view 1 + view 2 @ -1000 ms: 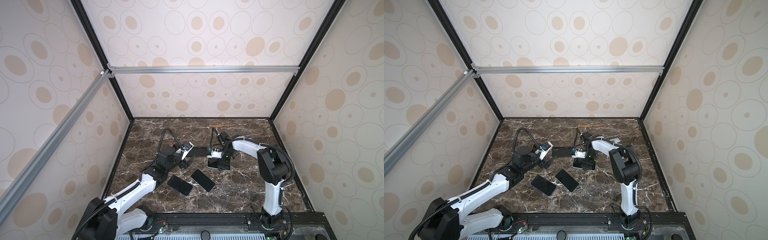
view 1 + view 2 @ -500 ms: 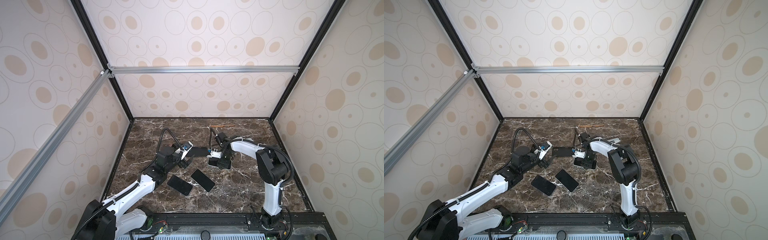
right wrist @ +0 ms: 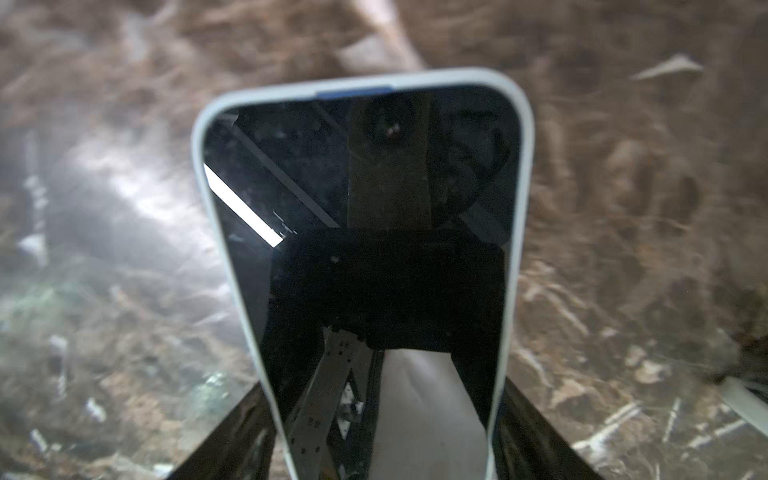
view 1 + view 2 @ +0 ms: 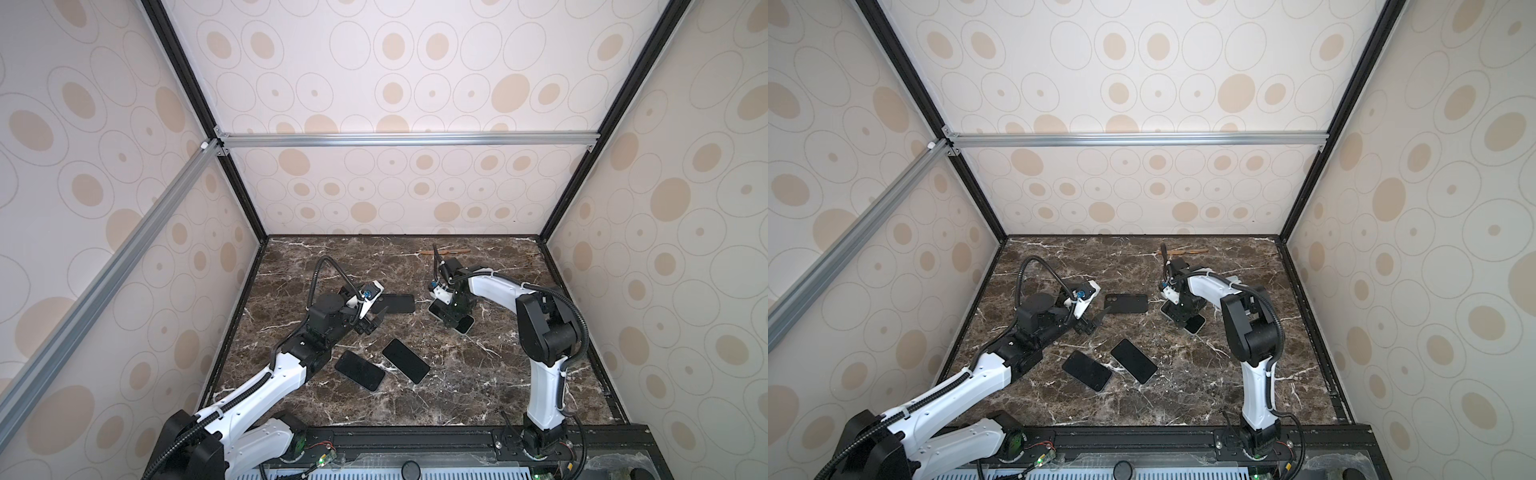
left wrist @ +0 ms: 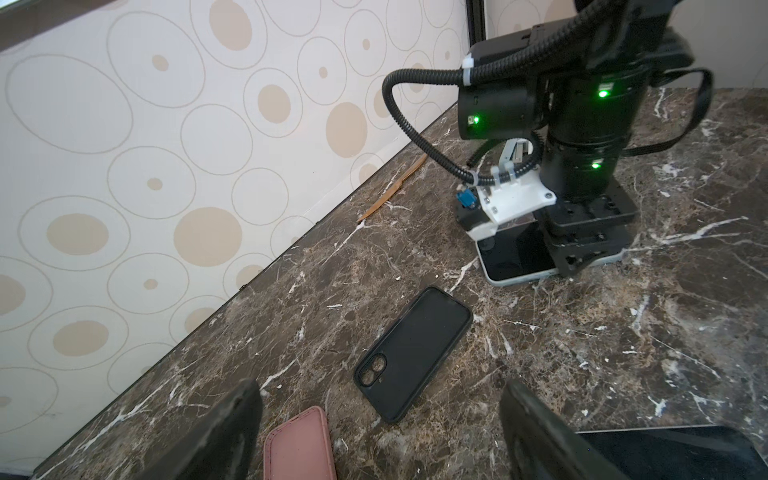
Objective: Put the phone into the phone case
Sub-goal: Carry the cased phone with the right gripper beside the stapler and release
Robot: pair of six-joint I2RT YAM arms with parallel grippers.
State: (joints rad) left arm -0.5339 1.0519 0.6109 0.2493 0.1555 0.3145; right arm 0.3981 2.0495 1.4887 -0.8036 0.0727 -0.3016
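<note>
I need to move the phone outward with my right gripper next, turn it toward the back wall and let it go, because there is open marble outward, short of the wooden stick.
The phone (image 3: 365, 187), dark screen up with a pale blue rim, is held and being turned by my right gripper at the right; in both top views only its ends (image 4: 464, 325) (image 4: 1196, 323) show under the arm. My right gripper (image 4: 453, 313) (image 4: 1183, 313) (image 3: 382, 432) stands over it, shut on its long sides. The black phone case (image 4: 395, 303) (image 4: 1126, 303) (image 5: 413, 353) lies open side up near the middle. My left gripper (image 4: 376, 320) (image 4: 1096, 322) (image 5: 380, 395) hovers open just short of the case's camera end, holding nothing.
Two black phones (image 4: 359, 370) (image 4: 405, 360) lie side by side in front of the left arm. A pink case (image 5: 299, 444) rests under the left gripper. A thin wooden stick (image 4: 449, 250) (image 5: 392, 193) lies along the back wall.
The right gripper's jaws have narrowed onto the phone's sides. The left arm and the case have stayed where they were.
</note>
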